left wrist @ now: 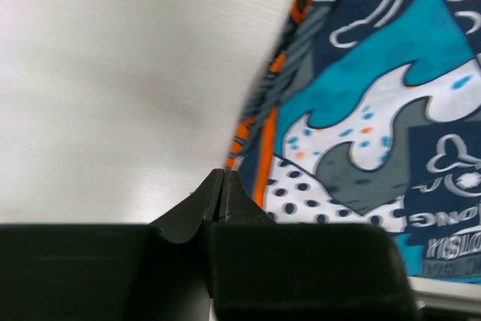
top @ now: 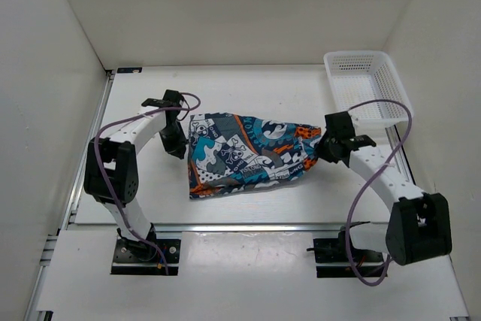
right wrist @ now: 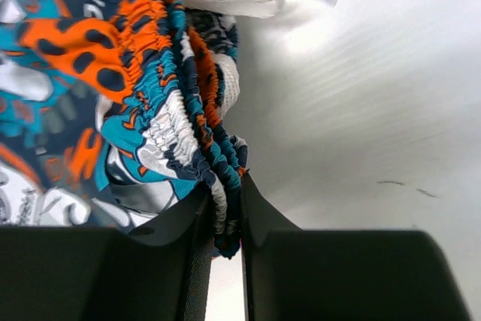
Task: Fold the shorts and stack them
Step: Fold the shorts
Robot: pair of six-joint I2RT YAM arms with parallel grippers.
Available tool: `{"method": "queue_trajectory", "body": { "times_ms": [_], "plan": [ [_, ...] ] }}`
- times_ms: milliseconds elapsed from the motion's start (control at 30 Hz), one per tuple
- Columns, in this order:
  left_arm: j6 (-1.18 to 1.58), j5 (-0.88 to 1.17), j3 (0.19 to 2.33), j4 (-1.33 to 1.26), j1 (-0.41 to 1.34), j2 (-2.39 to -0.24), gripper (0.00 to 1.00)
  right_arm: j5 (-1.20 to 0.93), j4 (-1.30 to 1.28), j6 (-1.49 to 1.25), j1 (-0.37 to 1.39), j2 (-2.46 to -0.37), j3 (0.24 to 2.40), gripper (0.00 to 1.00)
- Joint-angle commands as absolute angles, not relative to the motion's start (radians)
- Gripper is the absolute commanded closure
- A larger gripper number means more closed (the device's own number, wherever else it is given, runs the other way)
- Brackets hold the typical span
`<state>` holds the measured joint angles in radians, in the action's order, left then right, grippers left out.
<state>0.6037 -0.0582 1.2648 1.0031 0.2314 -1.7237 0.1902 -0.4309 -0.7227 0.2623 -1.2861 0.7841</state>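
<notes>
The cloth lies stretched lengthwise, so I should lift my right gripper next and carry the waistband across the shorts toward the hem point(top: 192, 157) beside my left gripper.
The shorts point(top: 248, 155), in a teal, orange, navy and white cartoon print, lie crumpled across the middle of the table. My right gripper point(top: 316, 157) is at their right end, shut on the gathered elastic waistband point(right wrist: 218, 163), which sits between the two fingers of that gripper point(right wrist: 225, 186). My left gripper point(top: 177, 148) is low at the shorts' left edge. In the left wrist view its jaws meet at the tips of the gripper point(left wrist: 223, 174), right beside the orange hem of the shorts point(left wrist: 376, 110). I see the edge of the hem pinched between them.
A white plastic mesh basket point(top: 358, 53) stands at the back right, just behind the right arm. White walls close in the left, back and right sides. The table's front edge runs just ahead of the arm bases.
</notes>
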Motion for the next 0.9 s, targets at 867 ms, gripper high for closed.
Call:
{"method": "queue_trajectory", "body": {
  "times_ms": [867],
  "plan": [
    [0.597,0.186,1.516,0.828,0.324,-2.091,0.89,0.445,-0.716,-0.333,0.655,-1.535,1.506,1.00]
  ]
}}
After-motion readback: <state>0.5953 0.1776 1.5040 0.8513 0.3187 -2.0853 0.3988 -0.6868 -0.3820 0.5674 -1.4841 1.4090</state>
